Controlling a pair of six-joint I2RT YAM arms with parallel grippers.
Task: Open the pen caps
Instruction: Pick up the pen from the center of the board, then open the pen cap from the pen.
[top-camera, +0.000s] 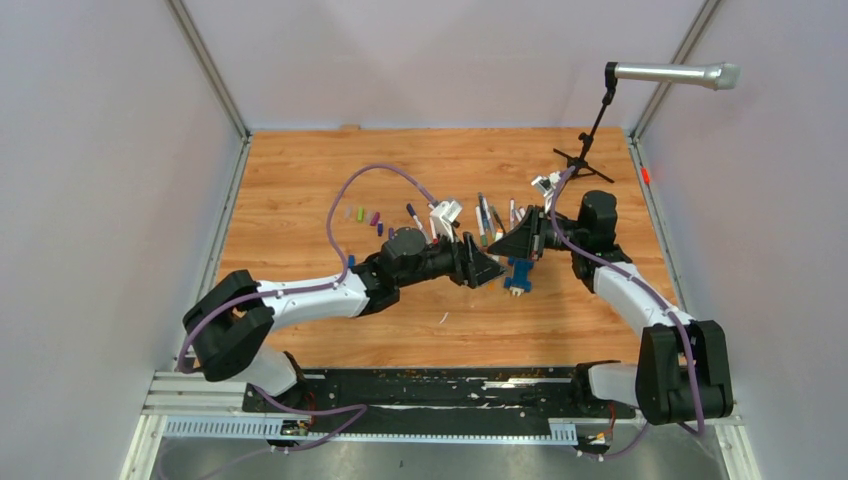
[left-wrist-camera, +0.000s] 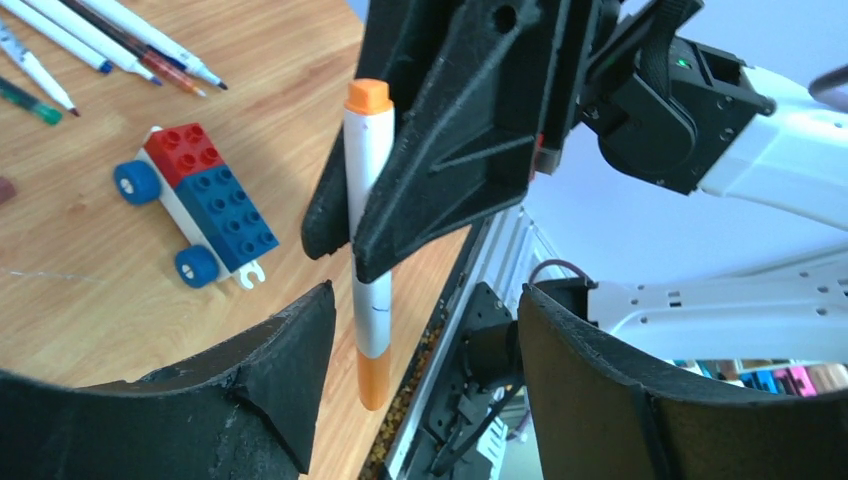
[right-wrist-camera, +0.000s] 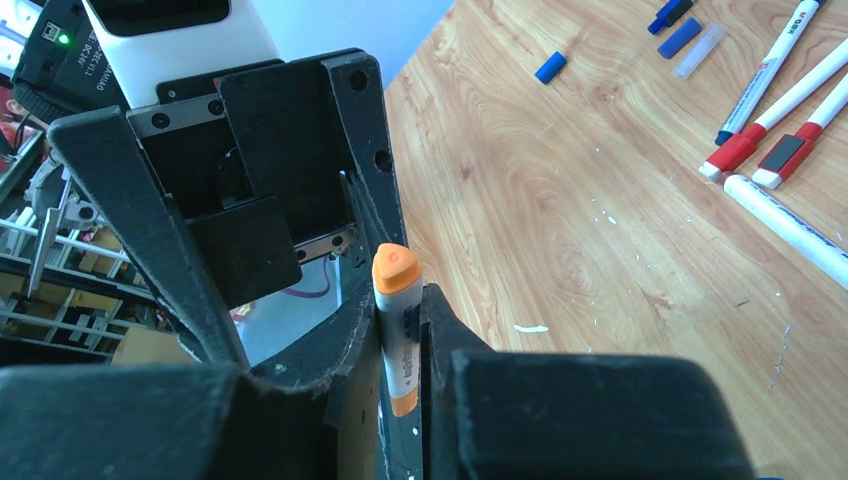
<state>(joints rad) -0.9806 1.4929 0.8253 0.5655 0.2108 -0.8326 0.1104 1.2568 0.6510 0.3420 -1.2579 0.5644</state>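
Observation:
Next I will advance my left gripper down and to the left in its wrist view, as the orange cap (left-wrist-camera: 375, 372) hangs below its fingertips, nearer that side's finger.
My right gripper (right-wrist-camera: 402, 300) is shut on a white pen (right-wrist-camera: 400, 340) and holds it roughly level above the table, pointing front to back. The pen has an orange cap (left-wrist-camera: 375, 372) at its front end and an orange plug (left-wrist-camera: 368, 96) at its back. My left gripper (left-wrist-camera: 425, 292) is open wide, facing the right gripper (top-camera: 510, 243). The capped end is below the left gripper's fingertips, closer to the left one and apart from it. In the top view the left gripper (top-camera: 490, 270) meets the right one at mid-table. Loose caps (top-camera: 368, 216) in green and purple lie at the back left, and blue ones (right-wrist-camera: 550, 67) show in the right wrist view.
A blue-and-red brick car (top-camera: 517, 275) sits just below the grippers and also shows in the left wrist view (left-wrist-camera: 200, 205). Several pens (top-camera: 485, 215) lie behind the grippers; more show in the wrist views (left-wrist-camera: 100, 35) (right-wrist-camera: 770, 60). A microphone stand (top-camera: 598, 125) is at the back right.

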